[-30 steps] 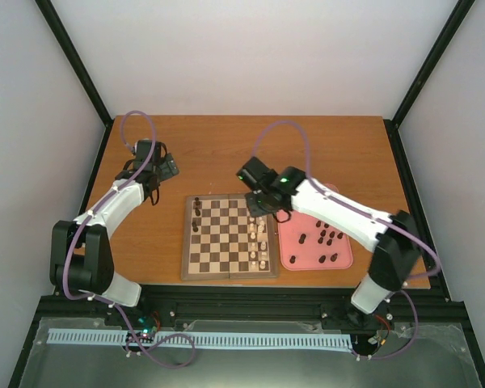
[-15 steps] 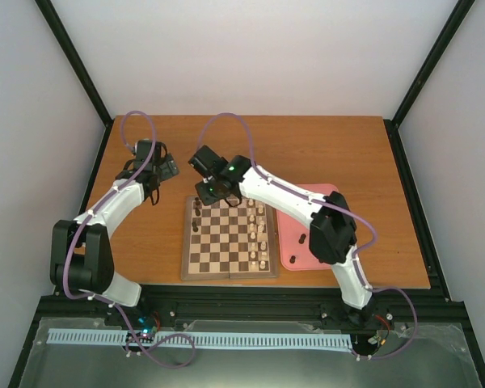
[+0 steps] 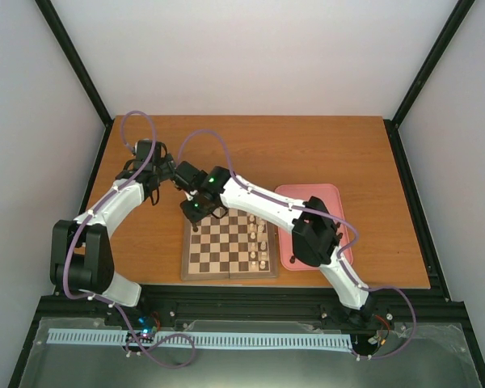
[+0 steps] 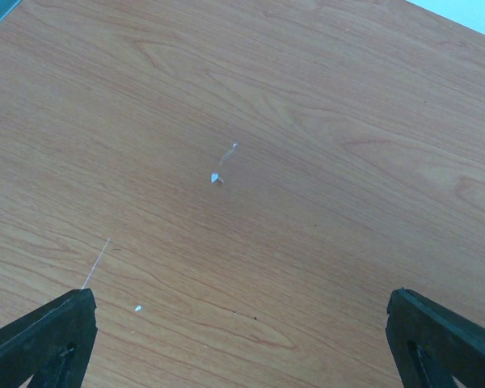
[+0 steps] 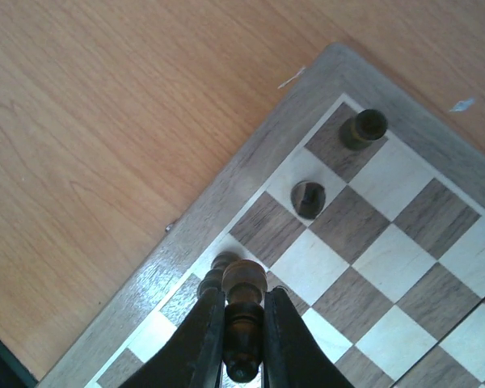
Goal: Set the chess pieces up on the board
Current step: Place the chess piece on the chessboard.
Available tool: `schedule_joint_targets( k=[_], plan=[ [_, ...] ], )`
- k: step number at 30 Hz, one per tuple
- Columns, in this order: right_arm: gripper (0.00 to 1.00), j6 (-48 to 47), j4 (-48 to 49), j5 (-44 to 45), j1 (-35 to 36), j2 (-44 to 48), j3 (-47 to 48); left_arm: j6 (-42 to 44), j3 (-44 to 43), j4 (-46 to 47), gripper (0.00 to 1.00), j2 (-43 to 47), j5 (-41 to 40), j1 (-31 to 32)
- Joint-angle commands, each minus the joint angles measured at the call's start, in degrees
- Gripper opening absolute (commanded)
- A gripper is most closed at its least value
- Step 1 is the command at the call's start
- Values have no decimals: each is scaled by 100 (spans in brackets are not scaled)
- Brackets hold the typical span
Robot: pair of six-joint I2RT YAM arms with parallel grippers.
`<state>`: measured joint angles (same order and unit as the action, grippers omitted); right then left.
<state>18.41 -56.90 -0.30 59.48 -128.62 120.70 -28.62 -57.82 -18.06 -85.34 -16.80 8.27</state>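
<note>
My right gripper brings the held piece down to the empty dark edge square (image 5: 267,229) below it next, toward the board's corner, and releases, filling the gap between standing pieces.
The board (image 3: 226,257) lies at the table's near middle. My right gripper (image 5: 244,365) is shut on a dark chess piece (image 5: 244,311) and holds it over the board's far left edge squares; in the top view the gripper (image 3: 196,210) is at the board's far left corner. Two dark pieces (image 5: 364,128) (image 5: 309,198) stand on edge squares, and a third (image 5: 217,268) shows just behind the held one. My left gripper (image 4: 242,347) is open over bare table, left of the board (image 3: 170,168).
Cream-white pieces (image 3: 260,242) stand in the board's two right columns. The pink tray (image 3: 307,194) lies right of the board, largely covered by my right arm. The two grippers are close together at the board's far left corner.
My right arm has swung left across the board from the tray side to the far left corner, carrying the dark piece. The left arm has not moved.
</note>
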Motion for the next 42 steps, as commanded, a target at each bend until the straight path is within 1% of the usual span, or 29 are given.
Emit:
schedule_joint_targets(
  k=[1,10,23,25,42],
  plan=[
    [4,-46,-105,-66,80,-20,143,76,-237,-35,100,-17,-55,33],
    [5,-6,-42,358,81,-245,272,67,-170,-23,100,119,-47,34],
    [5,-73,-61,178,81,-595,406,67,-177,-30,100,63,-44,34],
    [5,-66,-58,156,81,-659,578,65,-178,-25,100,68,-43,34],
    [5,-129,-139,289,86,-934,708,67,-211,0,100,-28,-28,34]
  ],
)
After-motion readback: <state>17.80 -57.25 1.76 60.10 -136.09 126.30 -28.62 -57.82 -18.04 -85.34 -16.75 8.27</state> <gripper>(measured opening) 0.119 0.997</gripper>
